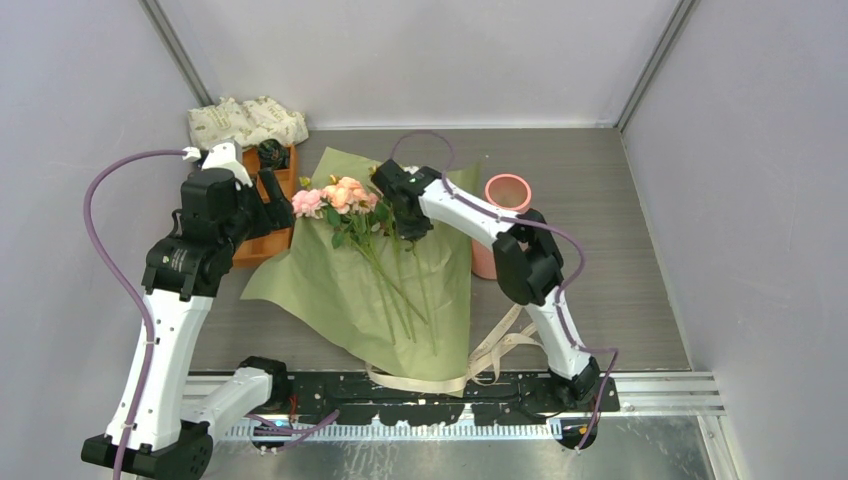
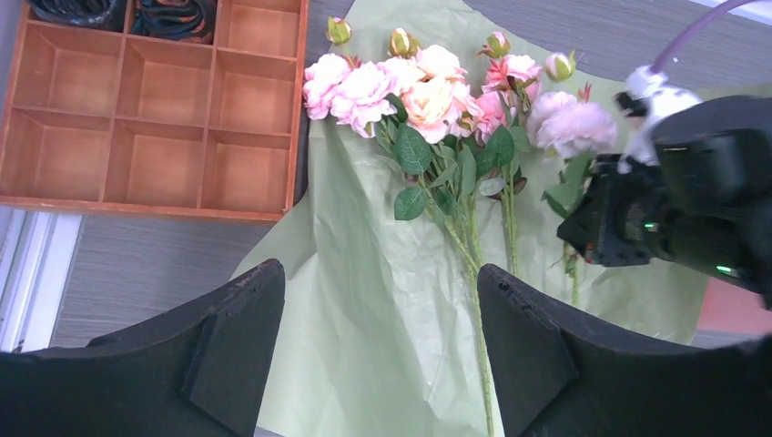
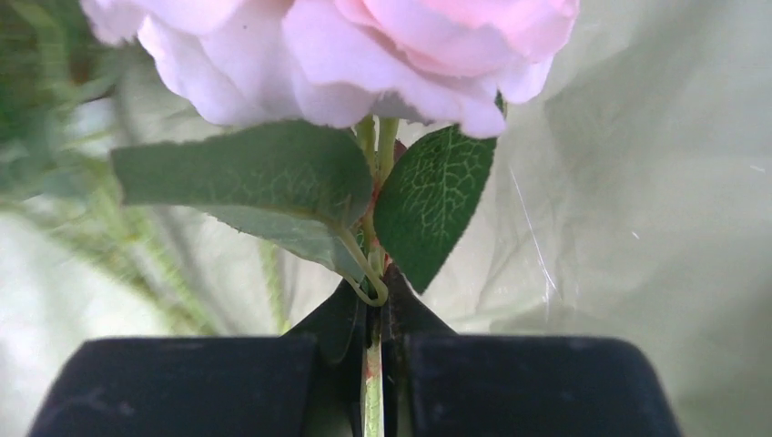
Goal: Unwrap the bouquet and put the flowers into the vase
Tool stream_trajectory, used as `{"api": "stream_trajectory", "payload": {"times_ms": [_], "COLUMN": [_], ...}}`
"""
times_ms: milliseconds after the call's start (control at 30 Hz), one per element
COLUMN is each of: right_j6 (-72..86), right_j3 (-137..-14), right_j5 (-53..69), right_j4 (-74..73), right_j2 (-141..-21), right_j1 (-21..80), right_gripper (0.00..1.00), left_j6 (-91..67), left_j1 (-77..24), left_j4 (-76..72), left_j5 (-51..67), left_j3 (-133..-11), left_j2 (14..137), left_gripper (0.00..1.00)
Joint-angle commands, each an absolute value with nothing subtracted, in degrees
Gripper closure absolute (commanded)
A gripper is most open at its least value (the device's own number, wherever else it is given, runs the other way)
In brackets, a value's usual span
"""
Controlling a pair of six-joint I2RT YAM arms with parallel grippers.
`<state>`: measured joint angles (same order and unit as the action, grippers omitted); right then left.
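Note:
Next, my right gripper lifts, swings to its right in the top view over the vase's opening, tilts the pink bloom's stem upright, lowers and releases.
The bouquet lies unwrapped: its olive-green paper is spread flat on the table, with the beige ribbon loose at the near edge. The pink and peach flowers rest on the paper, stems pointing toward me. My right gripper is shut on the thin green stem of one pink bloom, just below its leaves. My left gripper hovers open above the paper's left part, nothing between its fingers. The salmon-pink vase stands upright behind the right arm, its lower part hidden.
An orange compartment tray sits left of the paper, under the left arm, with dark items in its far cells. A cream printed cloth bundle lies at the back left. Grey walls close in three sides.

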<state>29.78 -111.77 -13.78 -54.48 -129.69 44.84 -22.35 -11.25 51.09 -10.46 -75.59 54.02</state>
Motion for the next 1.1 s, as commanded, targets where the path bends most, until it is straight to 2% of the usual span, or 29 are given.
{"api": "stream_trajectory", "payload": {"times_ms": [0,333,467,667,900,1067], "right_j6": [28.6,17.5,12.1,5.8,-3.4,-12.7], "right_j3": [-113.8,-118.7,-116.0,-106.8,-102.7,-95.8], "right_j5": [-13.5,-18.6,-25.3,-27.3,-33.0,-41.3], "right_j4": [-51.8,-45.1,-36.6,-21.5,-14.8,-3.9], "right_j2": [-113.4,-92.4,-84.5,-71.5,-66.0,-64.1], "right_j1": [45.9,46.8,46.9,46.9,46.9,46.9], "right_gripper": [0.99,0.99,0.99,0.99,0.99,0.99], "left_j6": [-23.3,-24.1,-24.7,-24.8,-26.7,-27.4], "left_j1": [-11.4,-11.3,-11.4,-11.3,-11.3,-11.4], "left_j4": [48.9,48.3,47.9,47.3,43.9,43.3], "left_j5": [-8.7,-6.8,-6.1,-5.7,-0.3,2.4], "left_j3": [-76.8,-76.8,-76.7,-76.6,-75.0,-74.9], "left_j2": [53.8,53.2,53.2,52.8,53.4,54.4], "left_gripper": [0.22,0.22,0.23,0.23,0.23,0.23]}}
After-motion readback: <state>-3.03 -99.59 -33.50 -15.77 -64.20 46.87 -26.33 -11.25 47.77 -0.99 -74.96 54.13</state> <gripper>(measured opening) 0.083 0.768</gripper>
